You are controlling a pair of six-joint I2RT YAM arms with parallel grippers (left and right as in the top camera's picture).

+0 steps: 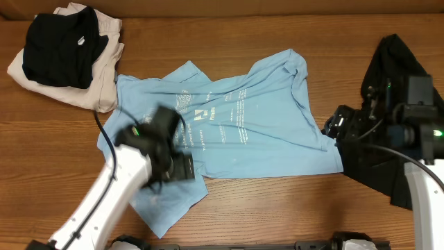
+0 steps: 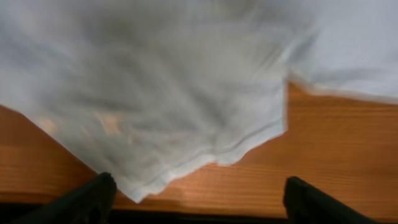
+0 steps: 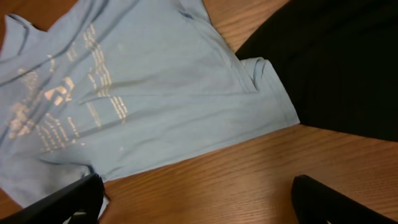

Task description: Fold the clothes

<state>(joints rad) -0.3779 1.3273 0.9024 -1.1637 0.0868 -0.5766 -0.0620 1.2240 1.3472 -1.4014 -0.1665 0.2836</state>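
The shirt's corner by the black garment [image 1: 336,167] [image 3: 287,117] is below my right gripper, to the right in its wrist view. My right gripper will move its open fingers across and down onto it next.
A light blue T-shirt [image 1: 243,132] with white print lies spread and wrinkled on the wooden table. My left gripper [image 1: 182,167] hovers over its lower left part. In the left wrist view the fingers [image 2: 196,199] are open and empty, just above a hem corner of the shirt [image 2: 155,93]. My right gripper [image 1: 331,127] is by the shirt's right edge. In the right wrist view it [image 3: 196,199] is open and empty over bare wood, with the shirt [image 3: 143,93] just beyond it.
A black garment [image 1: 374,173] lies crumpled at the right under my right arm and also shows in the right wrist view [image 3: 336,62]. At the back left a folded black garment [image 1: 59,45] rests on a beige one [image 1: 104,76]. Bare table [image 1: 277,208] runs along the front.
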